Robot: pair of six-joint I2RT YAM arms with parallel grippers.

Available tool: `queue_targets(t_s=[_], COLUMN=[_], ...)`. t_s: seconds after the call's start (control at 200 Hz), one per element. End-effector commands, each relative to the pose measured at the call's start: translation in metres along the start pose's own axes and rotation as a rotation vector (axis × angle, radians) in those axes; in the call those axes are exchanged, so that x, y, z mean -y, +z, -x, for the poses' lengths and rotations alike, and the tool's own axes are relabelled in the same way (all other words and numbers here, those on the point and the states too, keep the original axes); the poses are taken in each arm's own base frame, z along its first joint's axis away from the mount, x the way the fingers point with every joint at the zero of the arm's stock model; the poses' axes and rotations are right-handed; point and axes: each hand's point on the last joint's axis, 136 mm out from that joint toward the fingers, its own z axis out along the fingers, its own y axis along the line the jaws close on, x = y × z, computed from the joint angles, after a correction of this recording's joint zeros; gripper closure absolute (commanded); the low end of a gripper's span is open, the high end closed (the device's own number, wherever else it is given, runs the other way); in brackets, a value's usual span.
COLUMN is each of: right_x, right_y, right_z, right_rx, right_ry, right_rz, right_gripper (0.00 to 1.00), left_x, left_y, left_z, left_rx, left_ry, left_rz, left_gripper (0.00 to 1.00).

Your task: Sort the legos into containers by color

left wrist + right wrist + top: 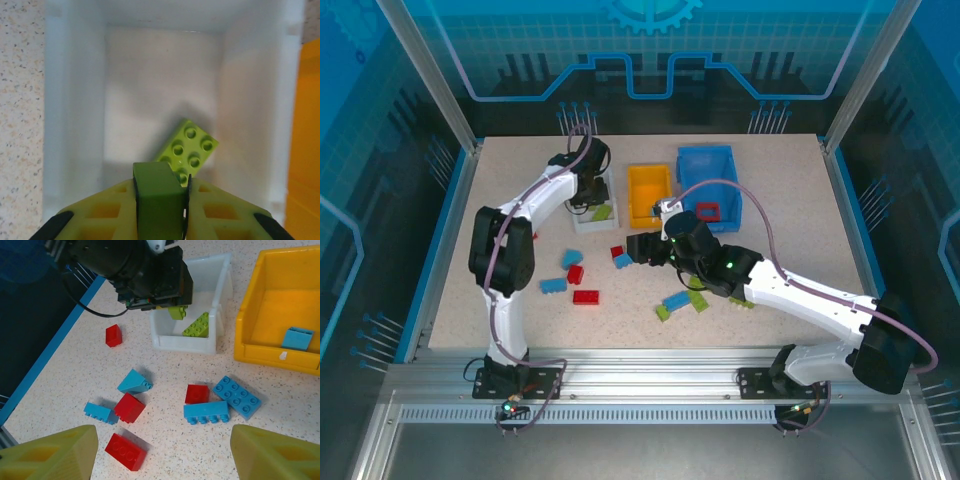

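The green lego goes down into the white container [70, 100] next. My left gripper releases it beside the lime lego, because that container already holds a matching color.
My left gripper [160, 187] hangs over the white container [70, 100] and is shut on a green lego [157, 205]. Below it, a lime lego [191, 148] lies tilted on the bin floor. My right gripper [165, 452] is open above loose legos on the table, nothing between its fingers [55, 455]. Under it lie a red brick [126, 452], a second red brick [129, 407], a blue slope [134, 382] and a blue plate [237, 396]. The orange container [265, 352] holds a blue brick [297, 338]. The blue container [710, 170] holds a red square frame [708, 212].
The three bins stand in a row at the back middle of the table [500, 180]. Green and blue bricks [677, 300] lie beside the right forearm [790, 290]. A lone red brick [113, 335] sits left of the white bin. Blue rails edge the table.
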Motion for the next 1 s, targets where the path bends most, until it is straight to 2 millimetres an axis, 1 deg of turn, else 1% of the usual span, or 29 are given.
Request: queue_targets(t_s=[0.0,0.095,0.205,0.25,0.285,0.325,0.36,0.485,0.545,0.665,0.795,0.92,0.95,0.995], right_x=[0.003,0.003,0.003,0.002,0.001,0.000,-0.002,-0.011,-0.016,-0.033,-0.059,-0.082,-0.089,-0.098], right_y=[0.005,0.008,0.014,0.017,0.018,0.021,0.023,0.033,0.040,0.053,0.070,0.100,0.108,0.122], right_z=[-0.001,-0.004,-0.008,-0.010,-0.012,-0.013,-0.014,-0.019,-0.023,-0.029,-0.035,-0.047,-0.048,-0.054], right_rx=[-0.006,-0.020,-0.038,-0.050,-0.059,-0.068,-0.075,-0.103,-0.115,-0.133,-0.147,-0.196,-0.204,-0.229], right_ry=[0.023,0.023,0.022,0.017,0.011,0.000,-0.013,-0.081,-0.118,-0.177,-0.252,-0.311,-0.321,-0.334], right_rz=[0.005,0.004,0.006,0.006,0.009,0.012,0.019,0.038,0.045,0.088,0.137,0.153,0.162,0.167], right_gripper=[0.28,0.28,0.28,0.27,0.27,0.27,0.26,0.26,0.26,0.26,0.26,0.27,0.27,0.28], left_x=[-0.008,-0.009,-0.010,-0.010,-0.009,-0.008,-0.006,0.001,0.000,-0.021,-0.053,-0.081,-0.091,-0.106], left_y=[0.004,0.017,0.024,0.024,0.021,0.016,0.010,-0.028,-0.049,-0.086,-0.111,-0.130,-0.133,-0.138], left_z=[0.006,0.001,-0.003,-0.004,-0.003,-0.002,0.000,0.006,0.007,0.003,-0.010,-0.021,-0.023,-0.026], left_rx=[-0.008,-0.030,-0.046,-0.047,-0.045,-0.038,-0.028,0.030,0.062,0.116,0.140,0.146,0.148,0.150], left_ry=[0.033,0.039,0.042,0.042,0.042,0.039,0.039,0.030,0.011,-0.055,-0.156,-0.267,-0.305,-0.359], left_rz=[0.049,0.061,0.069,0.070,0.065,0.058,0.048,-0.003,-0.028,-0.054,-0.093,-0.157,-0.167,-0.177], left_gripper=[0.86,0.84,0.80,0.74,0.67,0.60,0.56,0.42,0.39,0.35,0.32,0.33,0.34,0.35])
